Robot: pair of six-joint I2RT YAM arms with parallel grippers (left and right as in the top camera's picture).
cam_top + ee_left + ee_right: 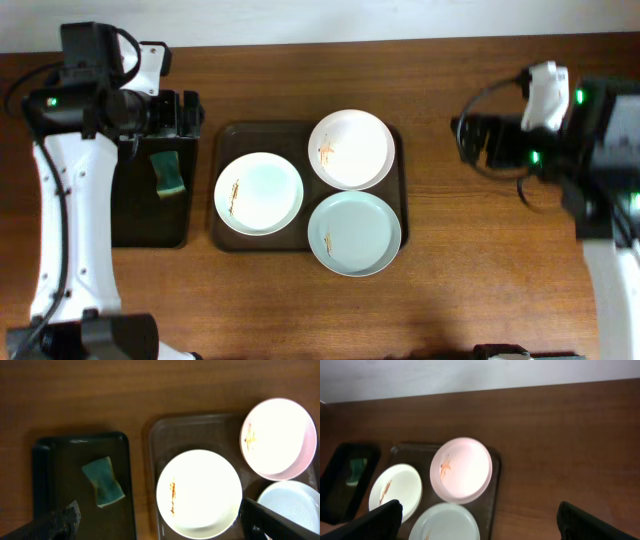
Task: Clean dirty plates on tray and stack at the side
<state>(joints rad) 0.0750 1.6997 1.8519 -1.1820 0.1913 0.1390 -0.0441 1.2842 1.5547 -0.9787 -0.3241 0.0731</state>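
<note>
My left gripper lowers into the black tray next, turning to straddle the green sponge's narrow middle, since the sponge lies slanted to its open fingers.
Three plates lie on the brown tray (225, 238). A pale pink plate (351, 149) sits at the back right, a white plate (259, 193) at the left, a pale mint plate (354, 233) at the front right. Each bears a brownish-yellow smear. My left gripper (190, 113) is open and empty, at the back left above the black tray. My right gripper (470, 140) is open and empty, over bare table right of the tray. The left wrist view shows the left plate (200, 494) between its fingers (160, 522). The right wrist view shows all three plates beyond its fingers (480, 520).
A narrow black tray (130, 215) lies left of the brown tray and holds a green sponge (168, 173), also in the left wrist view (103, 481). Bare wooden table (500, 260) stretches right of the brown tray. The table's back edge meets a white wall.
</note>
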